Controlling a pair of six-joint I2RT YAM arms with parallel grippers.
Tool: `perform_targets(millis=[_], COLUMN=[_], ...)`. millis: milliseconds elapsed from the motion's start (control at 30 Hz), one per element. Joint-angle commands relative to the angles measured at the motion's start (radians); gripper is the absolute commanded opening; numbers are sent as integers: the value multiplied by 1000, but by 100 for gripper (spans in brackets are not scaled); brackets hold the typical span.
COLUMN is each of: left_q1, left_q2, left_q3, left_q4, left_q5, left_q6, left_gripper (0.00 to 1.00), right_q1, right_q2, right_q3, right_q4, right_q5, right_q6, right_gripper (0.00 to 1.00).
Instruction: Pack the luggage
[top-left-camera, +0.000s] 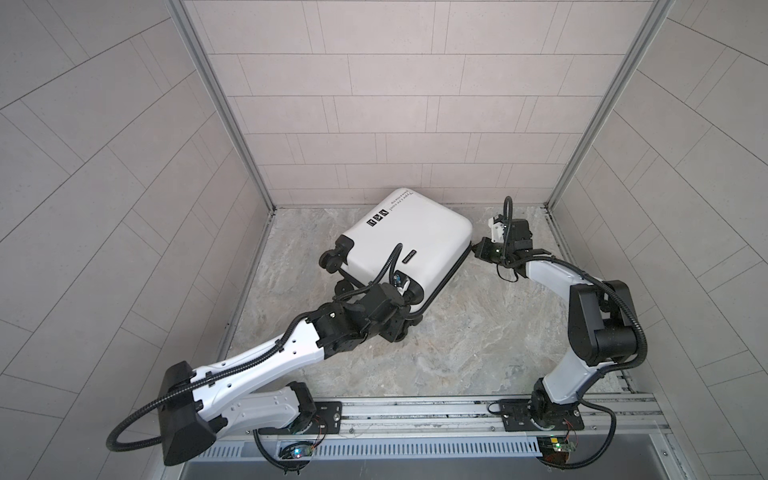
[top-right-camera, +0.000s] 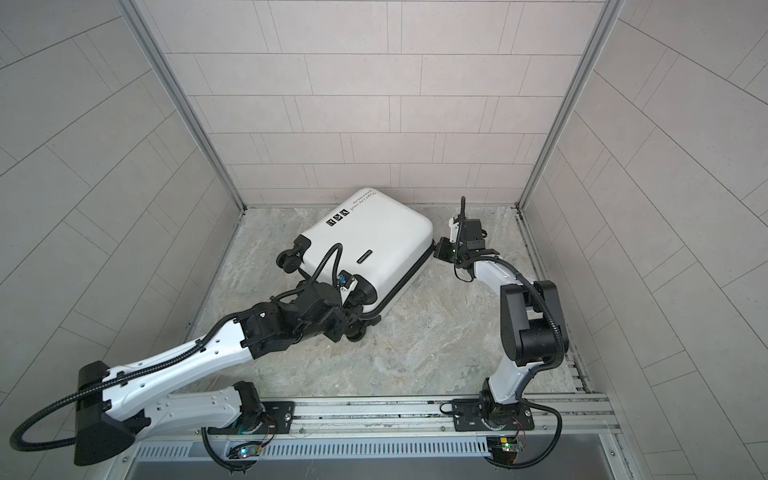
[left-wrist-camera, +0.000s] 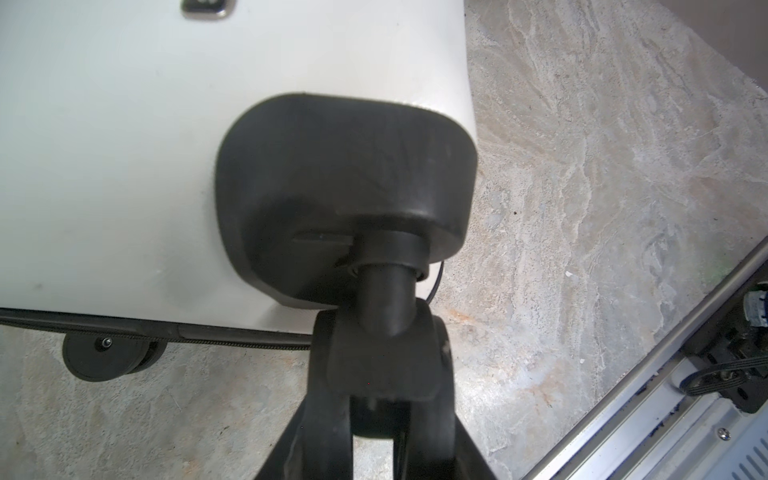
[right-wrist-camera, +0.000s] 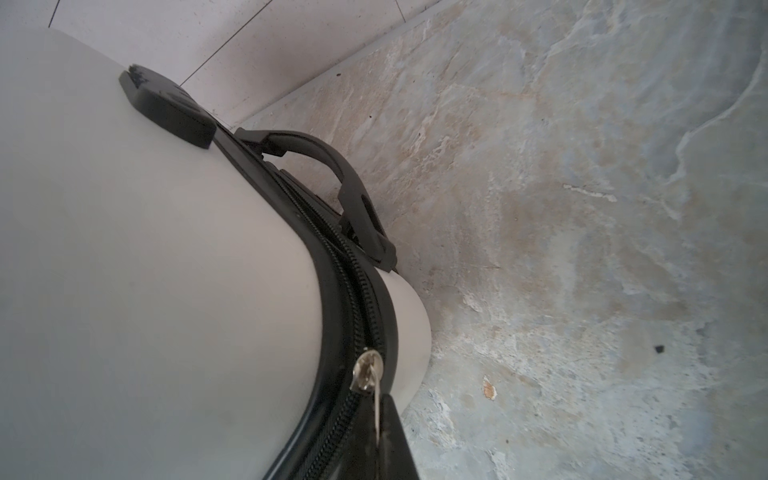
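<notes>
The band curves toward the handle, so next my right gripper will draw the luggage's pull outward round the band's bend, outward of the gripper, then release it.
The luggage is a white hard-shell suitcase lying flat and shut on the stone floor near the back wall. My left gripper is at its near corner. In the left wrist view the fingers flank the black caster wheel below its housing, shut on it. My right gripper meets the right corner. It is shut on the silver zipper pull on the black zipper band. The black handle lies beyond.
Tiled walls close in the back and both sides, with the luggage's far edge close to the back wall. Two more black wheels stick out on the left. A metal rail carrying both arm bases runs along the front.
</notes>
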Motion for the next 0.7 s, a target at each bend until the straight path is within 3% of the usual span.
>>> perform_targets(millis=[0, 267, 600, 633, 667], left_q1=[17, 36, 59, 61, 64], left_q2=[-93, -152, -163, -162, -161], left_q3=[2, -38, -39, -36, -31], left_q4=[-97, -119, -119, -119, -119], left_q5=[-48, -11, -18, -18, -16], left_q6=[-42, -41, -41, -40, -41], left_gripper=[0, 0, 0, 0, 0], right_q1=[-45, -54, -67, -68, -69], right_q2=[32, 138, 196, 190, 184], right_q3=[57, 187, 271, 262, 254], right_q4=[22, -6, -60, -60, -62], right_q5=[108, 91, -50, -54, -54], right_q6=[1, 7, -1, -4, -5], right_gripper=[0, 0, 0, 2, 12])
